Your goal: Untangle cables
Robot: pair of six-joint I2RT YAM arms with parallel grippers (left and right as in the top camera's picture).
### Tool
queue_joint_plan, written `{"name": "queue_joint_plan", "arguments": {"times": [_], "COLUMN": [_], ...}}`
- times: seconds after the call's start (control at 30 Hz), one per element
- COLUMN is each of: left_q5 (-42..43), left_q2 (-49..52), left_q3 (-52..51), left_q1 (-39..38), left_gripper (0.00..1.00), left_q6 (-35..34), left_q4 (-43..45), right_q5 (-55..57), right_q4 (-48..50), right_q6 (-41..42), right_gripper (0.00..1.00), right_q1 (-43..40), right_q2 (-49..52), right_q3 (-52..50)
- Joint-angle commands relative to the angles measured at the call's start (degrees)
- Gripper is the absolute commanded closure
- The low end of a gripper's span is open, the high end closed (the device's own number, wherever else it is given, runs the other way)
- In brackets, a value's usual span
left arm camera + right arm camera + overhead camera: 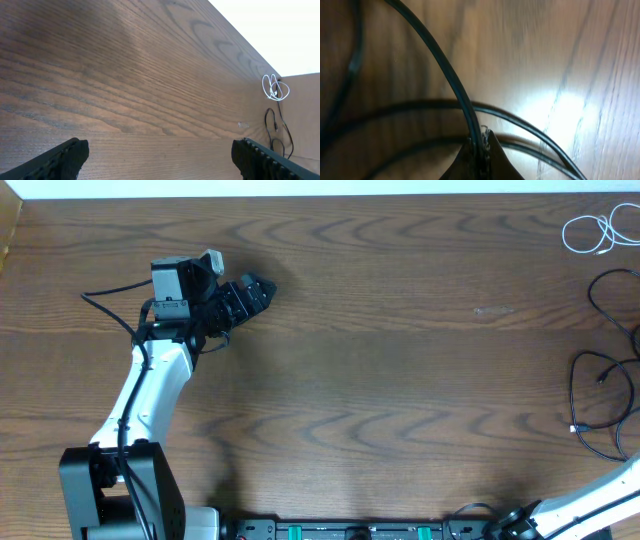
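Observation:
Next, my right gripper draws the held black cable toward the right in the overhead view, then opens, because other pieces of black cable cross under it.
A white cable [590, 230] lies coiled at the far right corner of the table. Black cables [605, 380] loop along the right edge. My left gripper [252, 292] is open and empty over the left part of the table, far from all cables. The left wrist view shows its fingers wide apart [160, 156], with the white cable [276, 89] and a black cable [275, 125] far ahead. My right gripper [481, 147] is shut on a black cable [445, 65] that runs up from between its fingertips. Other black strands cross under it. In the overhead view the right gripper is out of sight past the right edge.
The right arm [590, 500] enters at the bottom right corner. The left arm's base [110, 490] stands at the bottom left. A thick black robot wire [110, 308] loops beside the left wrist. The table's far edge [320, 194] runs along the top.

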Motion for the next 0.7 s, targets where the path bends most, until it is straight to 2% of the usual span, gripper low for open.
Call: {"name": "queue_joint_plan", "arguments": {"times": [0.0,0.2,0.23,0.27,0.37,0.43,0.57,0.67], "left_q5": [-0.3,-0.3,-0.3,-0.3,-0.3,-0.3,-0.3,-0.3], "left_q2": [0.0,0.0,0.0,0.0,0.0,0.0,0.0,0.0], "left_q3": [0.4,0.4,0.4,0.4,0.4,0.4,0.4,0.4], "left_q1": [0.1,0.1,0.1,0.1,0.1,0.1,0.1,0.1], "left_gripper": [0.04,0.04,0.04,0.04,0.04,0.04,0.04,0.04], "left_q6": [1.2,1.2,1.2,1.2,1.2,1.2,1.2,1.2], "left_q4": [0.0,0.0,0.0,0.0,0.0,0.0,0.0,0.0], "right_q5": [0.5,-7.5,-8.3,-8.7,-8.9,-9.0,-11.2,-16.0], "right_q4": [1.9,1.1,0.2,-1.2,-4.2,-6.4,-10.6,-14.0], "right_q6": [-3.7,-10.8,-11.2,-11.2,-11.5,-12.0,-13.1,-15.7], "right_gripper": [0.99,0.99,0.97,0.91,0.59,0.43,0.27,0.24], "right_q1": [0.1,1.3,1.5,1.6,1.7,1.8,2.2,2.7], "right_q2": [-0.4,-0.4,-0.4,-0.4,-0.4,-0.4,-0.4,-0.4], "right_q3": [4.9,14.7,15.8,16.9,18.1,18.1,18.2,19.6]}}
